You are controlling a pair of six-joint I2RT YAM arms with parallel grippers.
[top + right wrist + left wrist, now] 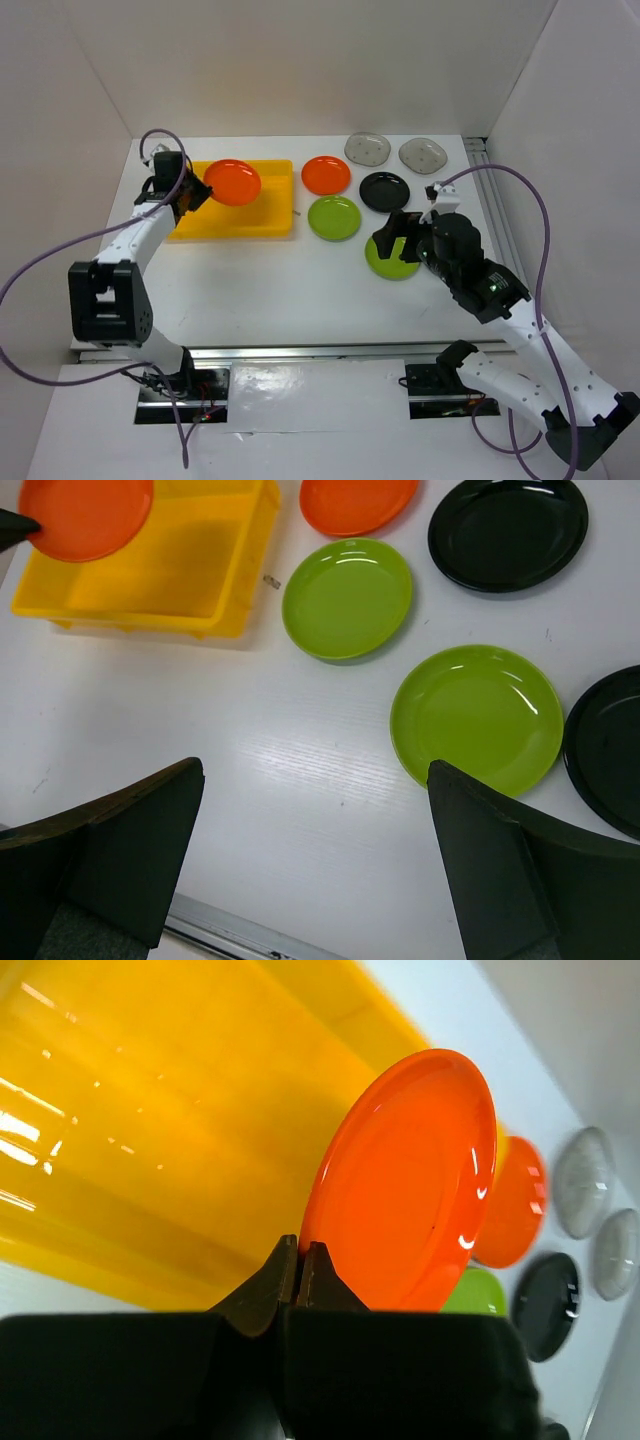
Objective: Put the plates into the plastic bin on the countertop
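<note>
Next, my left gripper moves down toward the bare bottom of the bin below it and releases the orange plate's rim, because the plate hangs over the bin.
My left gripper [197, 192] is shut on the rim of an orange plate [232, 182] and holds it tilted above the yellow plastic bin [235, 232]. The left wrist view shows the fingertips [298, 1250] pinching the plate's edge [410, 1180] over the bin [120, 1160]. My right gripper [398, 245] is open and empty, above the white countertop [300, 780], beside a lime green plate [478, 715]. On the countertop lie a second orange plate [326, 175], another lime plate [334, 217], a black plate [385, 191], two grey plates [367, 148] [422, 155], and a second black plate [610, 745].
White walls close in the countertop on three sides. A metal rail [300, 352] runs along the front edge. Purple cables loop off both arms. The bin's floor [160, 565] holds no plates.
</note>
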